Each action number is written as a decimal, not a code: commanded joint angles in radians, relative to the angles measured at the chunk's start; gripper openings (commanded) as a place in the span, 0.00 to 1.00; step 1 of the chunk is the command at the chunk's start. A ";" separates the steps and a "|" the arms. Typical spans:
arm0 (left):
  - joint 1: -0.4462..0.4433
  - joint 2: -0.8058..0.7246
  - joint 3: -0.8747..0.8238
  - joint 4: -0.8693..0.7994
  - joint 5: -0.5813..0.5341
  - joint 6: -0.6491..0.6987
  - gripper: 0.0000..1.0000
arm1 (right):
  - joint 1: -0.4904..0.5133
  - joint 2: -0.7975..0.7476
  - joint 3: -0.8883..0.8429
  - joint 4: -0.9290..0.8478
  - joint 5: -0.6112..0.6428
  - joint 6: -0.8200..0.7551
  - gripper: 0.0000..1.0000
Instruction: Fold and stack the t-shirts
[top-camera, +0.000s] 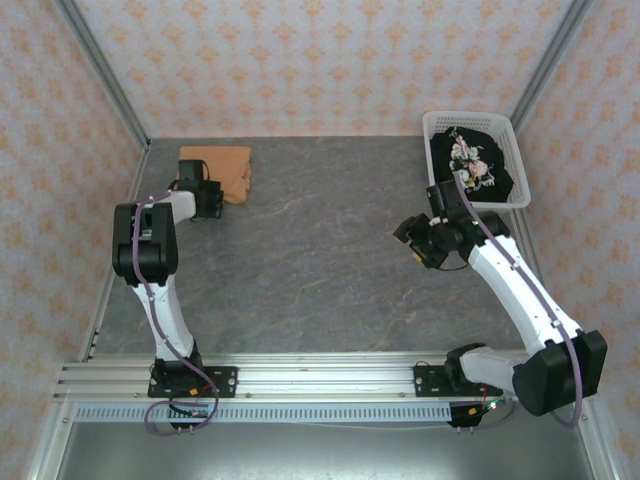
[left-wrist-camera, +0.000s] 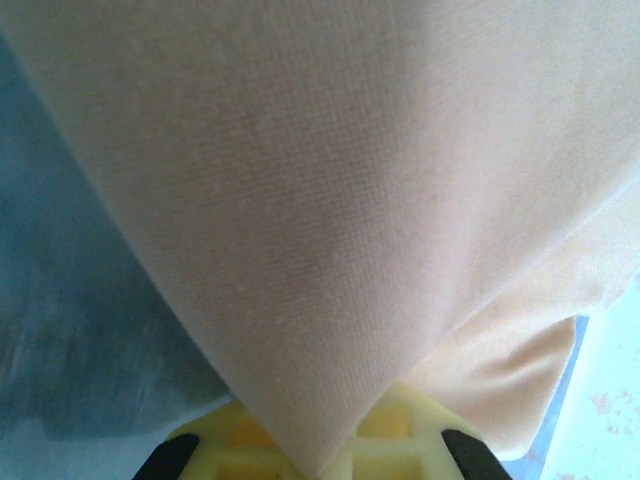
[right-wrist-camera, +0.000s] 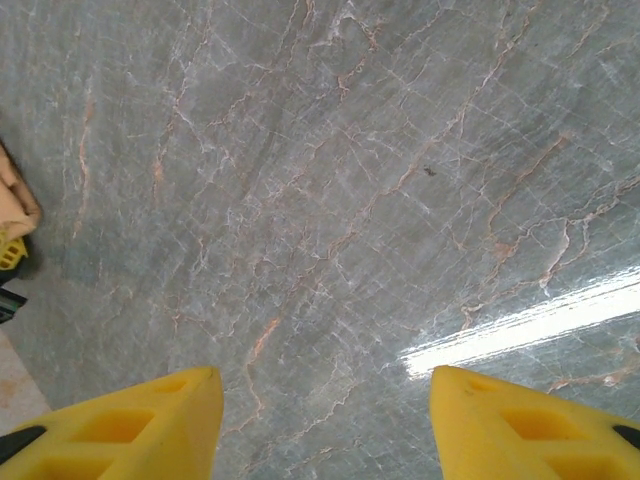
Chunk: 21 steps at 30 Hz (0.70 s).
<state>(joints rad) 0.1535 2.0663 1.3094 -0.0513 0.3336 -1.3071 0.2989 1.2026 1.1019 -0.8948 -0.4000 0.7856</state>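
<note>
My left gripper slides the pinched cloth outward toward the bare far corner of the table next and releases the cloth.
The light orange-tan t-shirt (top-camera: 225, 165) lies folded at the back left of the table. My left gripper (top-camera: 205, 200) sits at its near edge, shut on a corner of the cloth. In the left wrist view the tan fabric (left-wrist-camera: 330, 200) drapes down to a point between the yellow fingers (left-wrist-camera: 400, 440), where the gripper (left-wrist-camera: 318, 465) pinches it. The black t-shirt (top-camera: 475, 165) with its pale floral print lies in the basket at the back right. My right gripper (top-camera: 415, 245) hovers open over bare table (right-wrist-camera: 330, 200), just in front of the basket, with nothing between its fingers (right-wrist-camera: 150, 425).
The white lattice basket (top-camera: 470, 118) stands in the back right corner against the wall. Patterned walls close in the grey marbled table (top-camera: 320, 260) on three sides. In the right wrist view the tan shirt's edge (right-wrist-camera: 15, 205) shows at far left.
</note>
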 joint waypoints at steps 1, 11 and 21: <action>0.034 0.058 0.087 -0.092 0.028 0.085 0.00 | 0.013 0.032 0.040 0.013 0.008 0.003 0.57; 0.042 0.143 0.216 -0.096 0.028 0.060 0.03 | 0.026 0.098 0.078 0.063 -0.010 -0.010 0.57; 0.058 -0.190 0.141 -0.364 -0.095 0.225 0.48 | 0.029 0.104 0.083 0.141 -0.046 -0.020 0.57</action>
<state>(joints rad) 0.1970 2.0205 1.4765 -0.2897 0.3115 -1.1656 0.3210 1.3010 1.1595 -0.7910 -0.4355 0.7818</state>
